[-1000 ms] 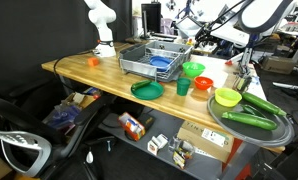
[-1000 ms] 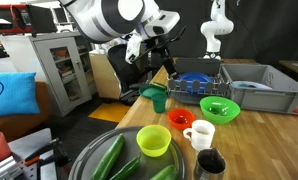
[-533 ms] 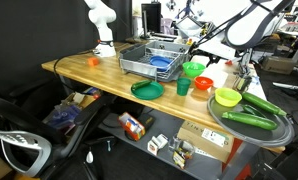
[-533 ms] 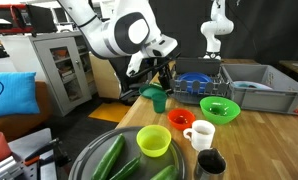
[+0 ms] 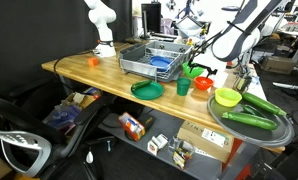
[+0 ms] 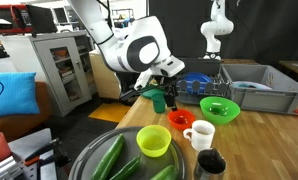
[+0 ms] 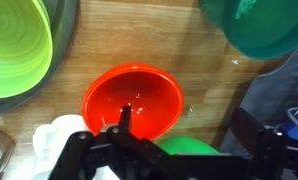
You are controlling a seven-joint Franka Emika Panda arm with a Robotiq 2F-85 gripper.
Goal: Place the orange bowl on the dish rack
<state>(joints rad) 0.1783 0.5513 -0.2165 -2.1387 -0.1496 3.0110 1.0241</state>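
The orange bowl's rim on the dish-rack side lies below my gripper, between its fingers, so my gripper comes down open onto it and closes next.
The orange bowl [image 7: 134, 100] sits upright and empty on the wooden table; it shows in both exterior views [image 5: 202, 84] [image 6: 180, 119]. My gripper [image 7: 184, 135] is open just above it. One finger [image 7: 119, 122] is over the bowl's inside and the other [image 7: 254, 130] is outside its rim. In the exterior views the gripper [image 5: 200, 70] [image 6: 170, 98] hangs low over the bowl. The grey dish rack [image 5: 139, 63] [image 6: 193, 79] stands further back on the table with blue items in it.
Around the orange bowl are a bright green bowl [image 5: 192, 69] [image 6: 219, 107], a yellow-green bowl [image 5: 227, 97] [image 7: 14, 45], a green cup [image 5: 183, 87] [image 7: 189, 152], a white mug [image 6: 199, 134] and a green plate [image 5: 146, 89]. A round dark tray with cucumbers [image 5: 254, 118] is at the table's end.
The arm has come nearly straight down until the gripper is just above the orange bowl. The bowl has not moved.
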